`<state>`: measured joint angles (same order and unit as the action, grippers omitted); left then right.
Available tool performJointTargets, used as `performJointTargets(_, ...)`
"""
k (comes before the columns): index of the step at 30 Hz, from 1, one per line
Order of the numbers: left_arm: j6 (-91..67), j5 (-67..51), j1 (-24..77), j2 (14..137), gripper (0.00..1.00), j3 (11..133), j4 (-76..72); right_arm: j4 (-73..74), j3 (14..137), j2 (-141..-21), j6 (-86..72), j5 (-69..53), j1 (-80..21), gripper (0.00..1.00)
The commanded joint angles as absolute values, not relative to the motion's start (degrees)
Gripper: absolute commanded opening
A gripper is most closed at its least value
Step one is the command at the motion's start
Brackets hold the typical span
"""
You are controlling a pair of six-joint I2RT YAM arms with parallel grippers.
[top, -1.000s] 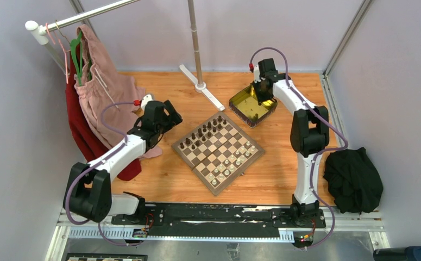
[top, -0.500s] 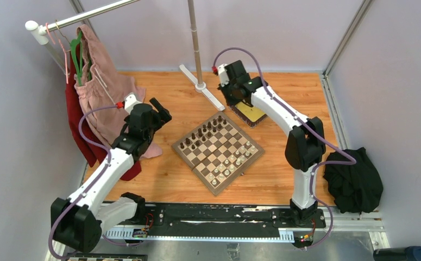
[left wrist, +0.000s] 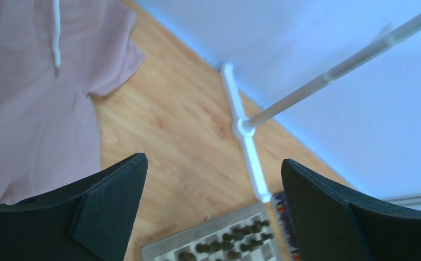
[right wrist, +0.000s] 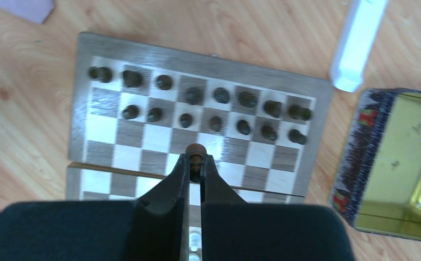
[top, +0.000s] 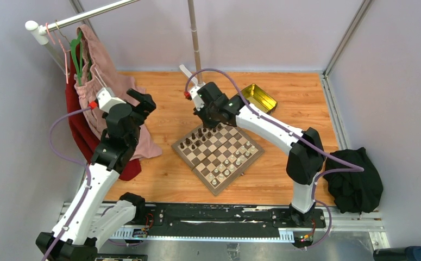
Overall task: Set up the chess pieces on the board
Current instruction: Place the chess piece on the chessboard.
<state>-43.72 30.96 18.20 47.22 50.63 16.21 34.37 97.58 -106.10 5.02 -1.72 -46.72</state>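
I should move my right gripper down and to the left in the top view to release, as the front row's empty end square (top: 187, 151) (right wrist: 105, 101) on the board is below it that way.
The board (top: 195, 168) lies at the table's middle, turned like a diamond. Dark chess pieces (top: 202, 133) stand along its far-left side and pale ones (top: 232, 163) along its near-right side. My right gripper (top: 207, 122) hovers over the board's far corner, shut on a dark brown piece (right wrist: 196, 151) whose round head shows between the fingertips. In the right wrist view two rows of dark pieces (right wrist: 219, 95) stand beyond the gripper (right wrist: 196, 160) on the board (right wrist: 197, 51). My left gripper (top: 143, 100) is raised left of the board, open and empty (left wrist: 212, 163).
A yellow-gold tin (top: 258, 98) sits behind the board to the right. A clothes rack's white base (top: 200, 86) stands at the back. Pink and red garments (top: 102, 92) hang on the left. A black cloth (top: 354, 179) lies at the right edge.
My right arm swung left from the tin to above the board's far corner, still shut. My left arm rose and drew back toward the hanging clothes.
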Motion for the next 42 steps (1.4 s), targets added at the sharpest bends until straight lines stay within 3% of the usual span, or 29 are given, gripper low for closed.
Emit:
performJointTargets(1, -41.3, 33.9, 18.5, 47.4, 1.0, 56.0, 13.3, 35.6, 96.4, -104.7, 3.2, -2.7, -51.7, 0.0)
performJointTargets(17, -31.0, 32.6, 18.5, 51.7, 1.0, 70.9, 8.4, 37.2, 99.2, -110.7, 3.6, -3.5, -60.9, 0.0)
performJointTargets(42, -27.2, 26.0, 18.5, 53.3, 1.0, 73.2, 3.1, 38.4, 104.9, -120.9, 7.1, -3.5, -62.4, 0.0)
